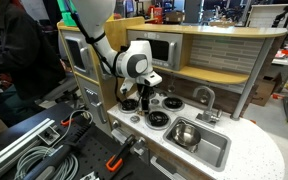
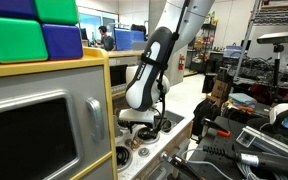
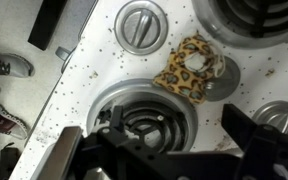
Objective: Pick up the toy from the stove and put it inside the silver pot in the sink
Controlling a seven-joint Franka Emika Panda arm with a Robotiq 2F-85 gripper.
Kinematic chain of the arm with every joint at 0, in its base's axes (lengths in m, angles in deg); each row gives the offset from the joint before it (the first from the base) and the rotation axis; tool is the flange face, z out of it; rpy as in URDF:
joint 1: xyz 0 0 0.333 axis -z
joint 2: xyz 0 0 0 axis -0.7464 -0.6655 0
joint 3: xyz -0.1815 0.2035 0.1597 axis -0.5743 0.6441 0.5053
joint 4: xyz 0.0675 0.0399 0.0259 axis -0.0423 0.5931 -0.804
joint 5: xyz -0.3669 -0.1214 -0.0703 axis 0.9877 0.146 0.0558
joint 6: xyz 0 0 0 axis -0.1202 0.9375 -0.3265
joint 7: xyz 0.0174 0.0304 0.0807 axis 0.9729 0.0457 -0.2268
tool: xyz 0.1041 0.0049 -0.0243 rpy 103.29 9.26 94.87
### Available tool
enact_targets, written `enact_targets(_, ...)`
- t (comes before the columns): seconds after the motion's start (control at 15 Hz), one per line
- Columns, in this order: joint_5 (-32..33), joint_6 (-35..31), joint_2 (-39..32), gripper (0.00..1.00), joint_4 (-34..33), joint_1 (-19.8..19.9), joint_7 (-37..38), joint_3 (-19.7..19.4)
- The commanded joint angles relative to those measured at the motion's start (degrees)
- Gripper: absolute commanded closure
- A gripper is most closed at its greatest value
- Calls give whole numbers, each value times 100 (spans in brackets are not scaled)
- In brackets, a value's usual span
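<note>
The gripper should next move past the burner that its fingers still straddle, go down over the leopard-print toy [image 3: 191, 66] and close, because the toy lies below it, beyond the ends of those fingers.
A small leopard-print toy [image 3: 191, 66] lies on the white stove [image 3: 92, 62], between a black burner [image 3: 139, 115] and a round silver knob [image 3: 141, 25]. My gripper [image 3: 179, 135] hangs just above the stove, open and empty, its dark fingers on either side of the near burner and the toy just beyond the fingertips. In both exterior views the gripper [image 1: 144, 97] [image 2: 139, 118] hovers low over the stove with the toy visible beside it. The silver pot [image 1: 184, 133] sits in the grey sink [image 1: 214, 153] beside the stove, with the curved faucet [image 1: 205, 97] behind it.
The toy kitchen's wooden back wall and shelf [image 1: 224, 55] rise behind the stove. A microwave-like door [image 2: 29, 130] and coloured blocks [image 2: 34, 30] stand near the camera. Cables and tools [image 1: 34, 150] lie in front of the kitchen.
</note>
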Motion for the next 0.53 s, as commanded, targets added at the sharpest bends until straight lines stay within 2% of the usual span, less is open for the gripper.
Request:
enact_targets(0.0,-183,-122,-82,0,56,-152,-86,-122)
enact_targets(0.27,-327,-100,-102,0,180,-4,-197,109)
enact_targets(0.47,-713,-138,-212,0,88,148,-163,350)
